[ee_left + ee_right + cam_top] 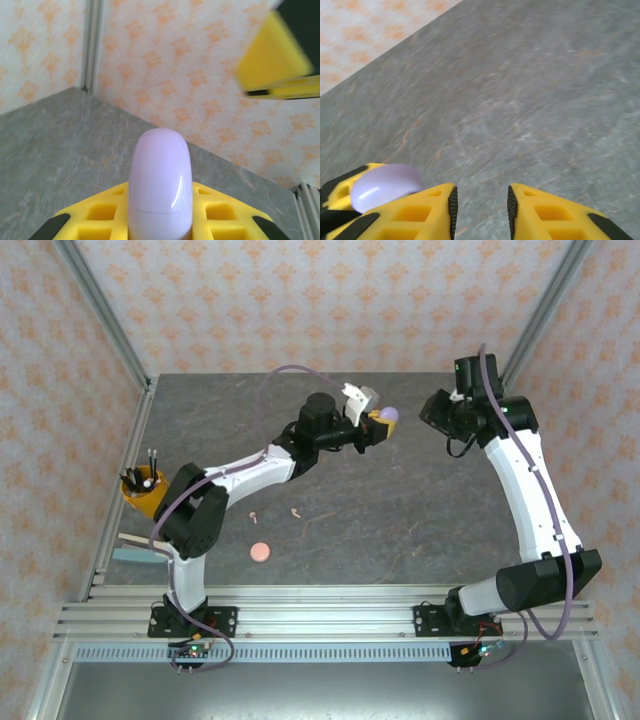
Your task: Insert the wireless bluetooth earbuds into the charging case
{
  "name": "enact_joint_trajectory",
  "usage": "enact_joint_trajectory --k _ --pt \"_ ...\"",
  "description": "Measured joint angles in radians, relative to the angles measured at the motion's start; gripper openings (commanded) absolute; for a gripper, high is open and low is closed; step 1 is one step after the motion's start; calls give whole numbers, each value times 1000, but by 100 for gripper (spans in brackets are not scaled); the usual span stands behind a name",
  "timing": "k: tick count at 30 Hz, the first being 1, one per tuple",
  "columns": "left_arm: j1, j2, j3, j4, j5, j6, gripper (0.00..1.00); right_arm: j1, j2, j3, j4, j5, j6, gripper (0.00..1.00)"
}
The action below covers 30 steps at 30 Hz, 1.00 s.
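The raised charging case is above the bare grey tabletop. My left gripper will next move down, tipping its fingers downward, and release it there, clear of the earbuds.
My left gripper is shut on a pale purple charging case, held above the back middle of the table. In the left wrist view the closed case stands upright between the yellow fingers. My right gripper hovers just right of it, open and holding nothing. From the right wrist its fingertips stand apart over bare table, with the purple case at the lower left. Two tiny pale pink earbuds lie on the table near the left arm. A round pink case lies in front of them.
An orange cup with tools stands at the left edge of the grey table. A pale blue and white stapler lies near the front left corner. Patterned walls and metal posts enclose the table on three sides.
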Motion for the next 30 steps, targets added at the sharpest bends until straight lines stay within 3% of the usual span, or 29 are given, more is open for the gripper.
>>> enact_joint_trajectory --k 13,20,26,30 --pt "1 400 393 -476 -51 -478 0 -13 13 -227 97 11 111 34" --pt "1 528 582 -698 -54 -551 4 -13 13 -296 121 -5 129 34" --pt "1 603 735 -846 -55 -553 22 -13 13 -316 134 -10 129 37" --pt "2 626 771 -909 -57 -552 28 -13 11 -332 139 -13 129 39"
